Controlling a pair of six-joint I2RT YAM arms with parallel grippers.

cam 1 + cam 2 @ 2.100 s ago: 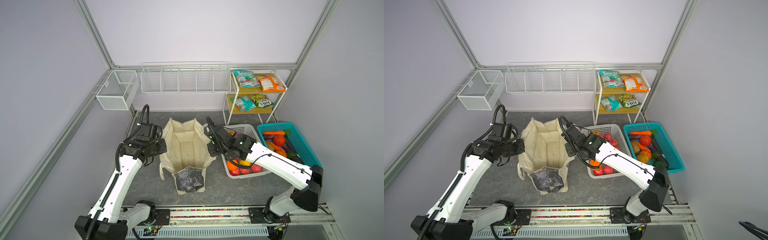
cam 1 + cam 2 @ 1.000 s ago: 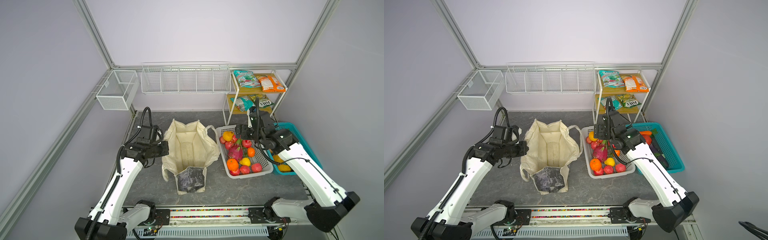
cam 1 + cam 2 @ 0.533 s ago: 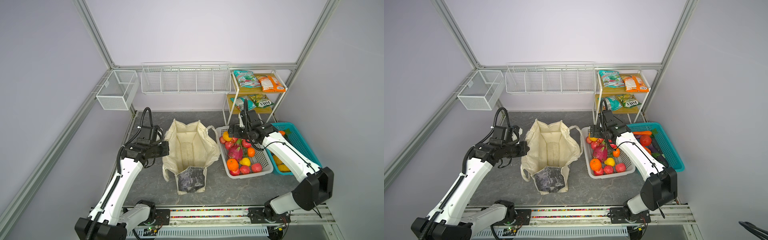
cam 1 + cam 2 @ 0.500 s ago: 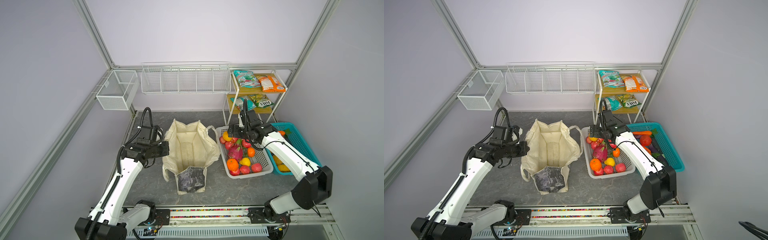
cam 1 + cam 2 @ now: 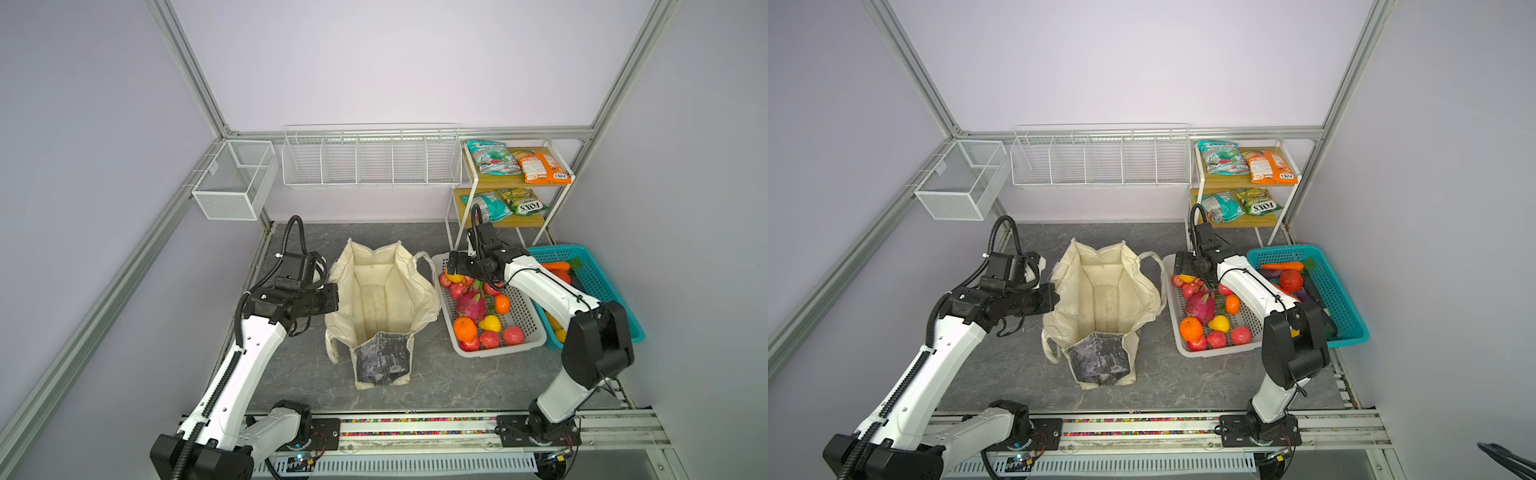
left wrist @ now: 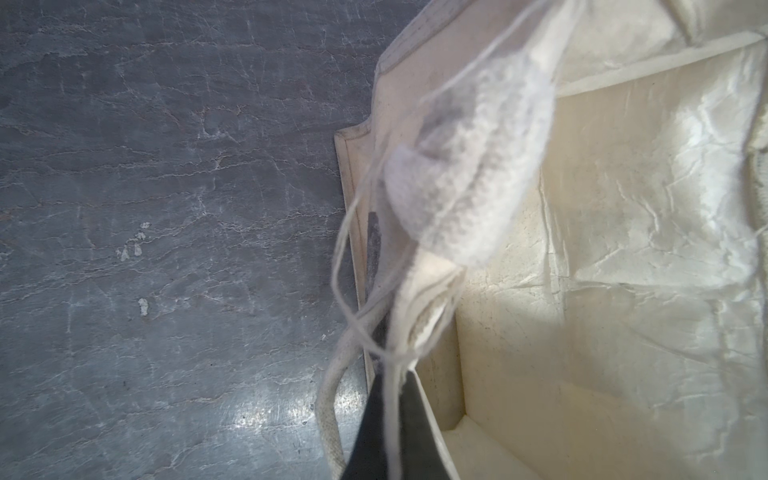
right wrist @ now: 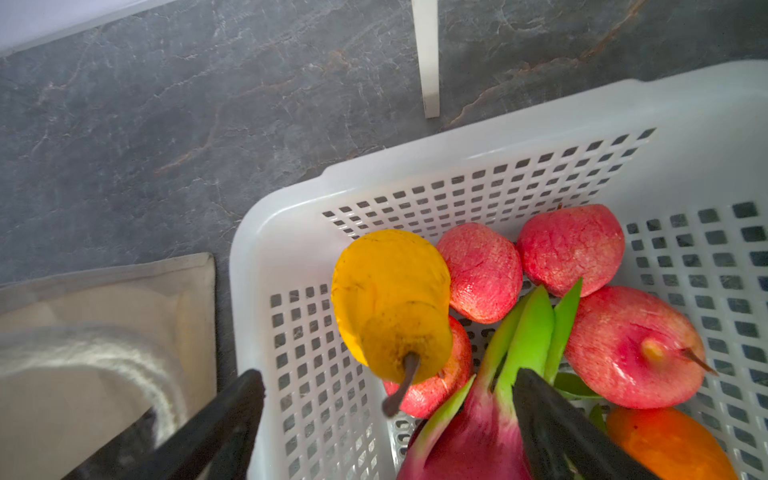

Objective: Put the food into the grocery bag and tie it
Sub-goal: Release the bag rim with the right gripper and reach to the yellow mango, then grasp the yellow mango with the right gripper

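Observation:
The bumpy yellow-orange fruit is below, propped on a red one. My right gripper should next move down to the fruit and close its open fingers around its rounded body (image 5: pixel 454 277) (image 7: pixel 391 292).
The cream grocery bag (image 5: pixel 382 299) (image 5: pixel 1104 299) stands open on the grey floor, its inside bare (image 6: pixel 602 249). My left gripper (image 5: pixel 333 298) (image 5: pixel 1054 300) (image 6: pixel 392 399) is shut on the bag's left rim and a handle cord. My right gripper (image 5: pixel 455 266) (image 5: pixel 1183 266) (image 7: pixel 388 378) hangs open over the far left corner of the white basket (image 5: pixel 498 351) (image 7: pixel 291 208). Just below it lie a bumpy yellow-orange fruit (image 7: pixel 390 291) (image 5: pixel 454 277) and the pink dragon fruit (image 7: pixel 469 440) (image 5: pixel 471 301). A large orange (image 5: pixel 465 328) and a small yellow pear-like fruit (image 5: pixel 490 323) lie nearer.
Red fruits (image 7: pixel 569 249) fill the basket's far end. A teal basket (image 5: pixel 598 282) of vegetables stands to the right. The wooden shelf (image 5: pixel 511 183) behind holds snack packets, one of them orange (image 5: pixel 540 166). Its white leg (image 7: pixel 428 62) stands just beyond the basket. Wire racks (image 5: pixel 370 158) hang on the back wall.
My right arm left the bag's right rim, swung over to the white basket, and has now drawn in over its far left corner. The left gripper kept its hold on the bag.

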